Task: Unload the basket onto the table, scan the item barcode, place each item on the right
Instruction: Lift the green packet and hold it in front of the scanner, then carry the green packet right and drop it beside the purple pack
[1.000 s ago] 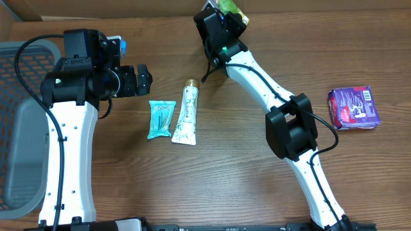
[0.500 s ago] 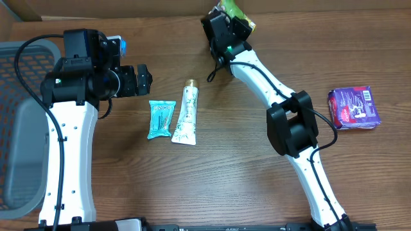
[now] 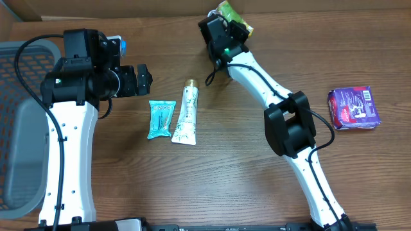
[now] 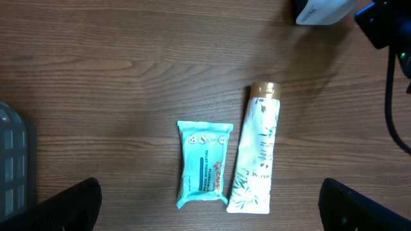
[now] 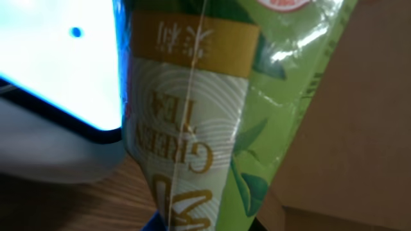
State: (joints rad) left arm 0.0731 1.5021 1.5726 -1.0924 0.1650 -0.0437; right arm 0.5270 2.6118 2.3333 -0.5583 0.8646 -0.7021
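Note:
My right gripper will next swing to the right in the overhead view and go down to release the tea, because the tabletop there by the purple packet is bare.
My right gripper (image 3: 231, 20) is at the far edge of the table, shut on a green tea packet (image 3: 232, 13). In the right wrist view the green and cream packet (image 5: 212, 109) fills most of the frame and rises from my right gripper (image 5: 205, 223). No barcode shows on it. A bright white-blue surface with a black rim (image 5: 58, 70) lies close on its left. My left gripper (image 3: 145, 79) hangs open above the table. In its wrist view my left gripper (image 4: 212, 215) has its dark fingers (image 4: 70, 206) spread wide, with nothing between them.
A teal wipes packet (image 3: 160, 119) (image 4: 203, 164) and a white tube with a gold cap (image 3: 186, 113) (image 4: 255, 151) lie side by side mid-table. A purple packet (image 3: 354, 108) lies at the right. A grey basket (image 3: 19, 128) stands at the left edge.
My right gripper has shifted slightly to the right and turned a little with the green packet. The left arm and the items on the table have not moved.

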